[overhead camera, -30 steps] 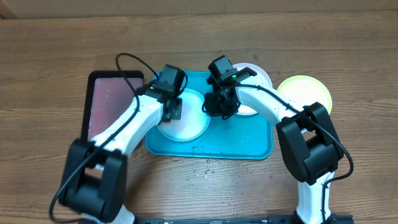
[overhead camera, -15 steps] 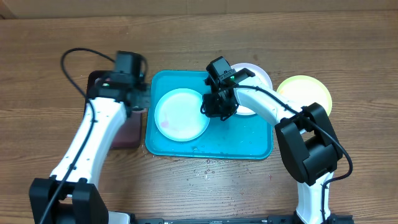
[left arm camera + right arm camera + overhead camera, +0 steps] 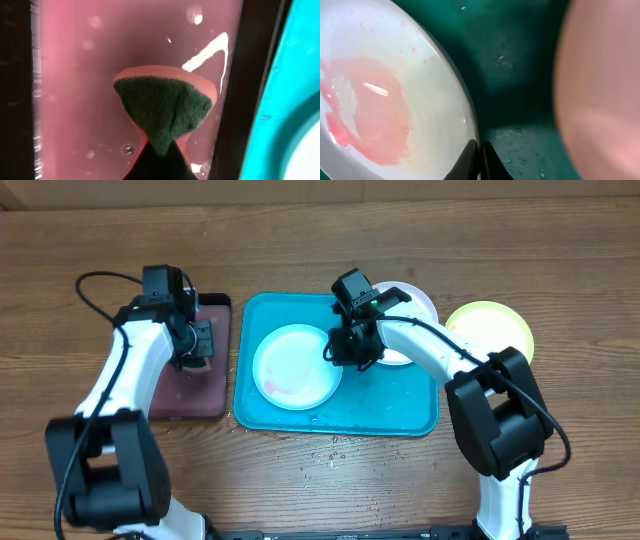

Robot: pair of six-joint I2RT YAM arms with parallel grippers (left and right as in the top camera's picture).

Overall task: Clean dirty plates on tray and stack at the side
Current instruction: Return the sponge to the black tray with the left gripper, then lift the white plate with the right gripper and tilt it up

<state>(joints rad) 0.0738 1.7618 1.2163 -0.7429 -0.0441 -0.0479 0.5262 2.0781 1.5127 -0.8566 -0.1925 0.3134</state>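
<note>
The green sponge (image 3: 162, 110) hangs over the pinkish tray's wet bottom (image 3: 118, 120), inside the black rim. My left gripper will next go down to that spot and let go of the sponge.
A pale light-blue plate (image 3: 296, 366) with a red smear lies on the left half of the turquoise tray (image 3: 400, 405). My right gripper (image 3: 345, 352) is shut on the plate's right rim; in the right wrist view its fingers (image 3: 480, 152) pinch the rim of the smeared plate (image 3: 395, 100). A white plate (image 3: 412, 302) sits at the tray's back right, partly under my right arm. A yellow-green plate (image 3: 490, 330) lies on the table to the right. My left gripper (image 3: 197, 345) is shut on a green sponge (image 3: 162, 110) over the pinkish tray.
The black-rimmed pinkish tray (image 3: 165, 395) lies left of the turquoise tray, and its wet bottom (image 3: 75, 100) fills the left wrist view. Water drops lie on the table in front of the turquoise tray (image 3: 335, 455).
My left arm has swung left, off the plate on the turquoise tray, to the pinkish tray with the sponge. My right gripper has stayed on the plate's rim.
</note>
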